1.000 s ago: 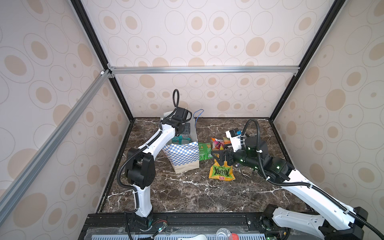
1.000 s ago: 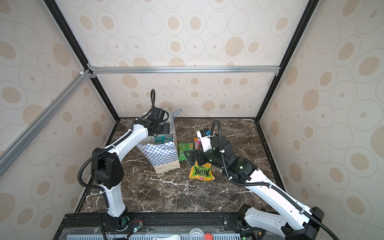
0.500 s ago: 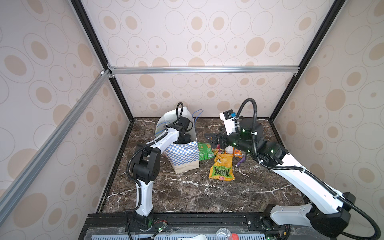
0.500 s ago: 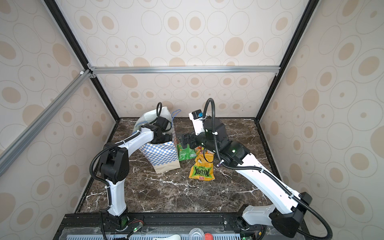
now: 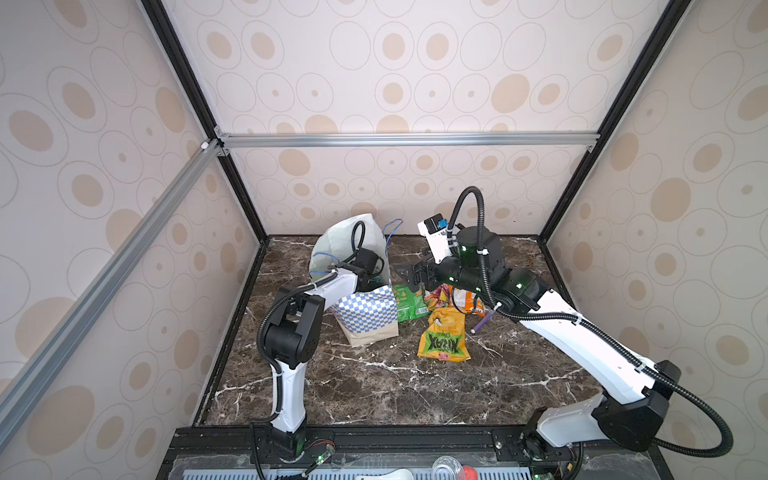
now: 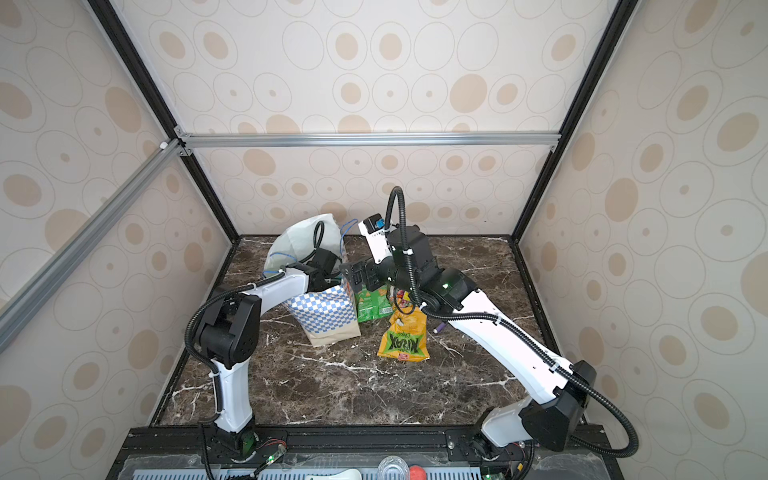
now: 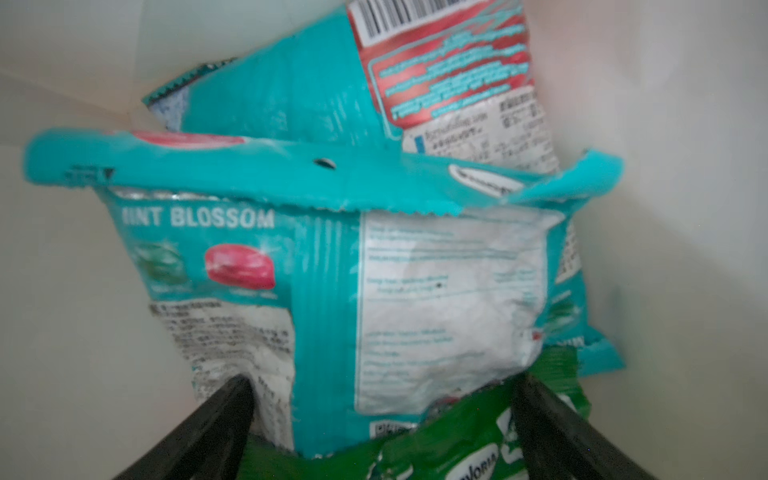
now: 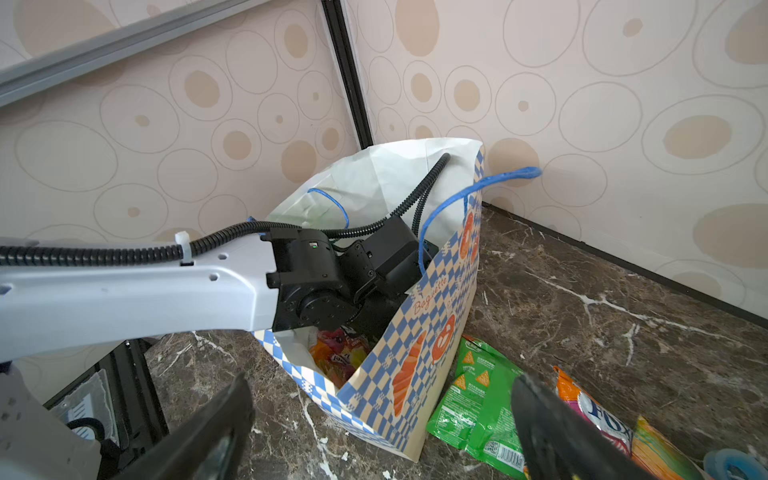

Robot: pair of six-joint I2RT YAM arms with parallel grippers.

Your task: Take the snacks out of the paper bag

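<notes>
The robot's left gripper will stay deep in the paper bag next and close its fingers around the front teal packet's body [image 7: 352, 360], since that is between them.
The paper bag [image 5: 368, 318] [image 6: 328, 318] [image 8: 432, 316] stands upright at the back left, mouth open. My left gripper [image 7: 382, 415] is deep inside it, open. Its fingers [image 7: 224, 415] straddle a teal snack packet [image 7: 332, 257] and a green packet [image 7: 436, 449]; a second teal packet [image 7: 291, 83] lies behind. An orange-yellow packet [image 8: 336, 353] also shows inside the bag. Outside lie a green packet [image 5: 409, 301] [image 8: 478, 411], a yellow packet [image 5: 444, 336] [image 6: 404, 336] and orange-pink packets [image 5: 453, 297] [image 8: 590, 411]. My right gripper [image 5: 415, 272] [image 8: 382, 424] hovers open and empty beside the bag's right side.
A purple pen [image 5: 482, 323] [image 6: 439, 328] lies right of the packets. A blue tape roll [image 8: 731, 465] sits beside them. The bag's blue cord handles [image 8: 478, 187] stick up around my left wrist. Enclosure walls stand close behind the bag.
My right gripper has lifted off the packets and swung back and left to the bag's side. My left gripper has gone deeper into the bag and its jaws have spread wider.
</notes>
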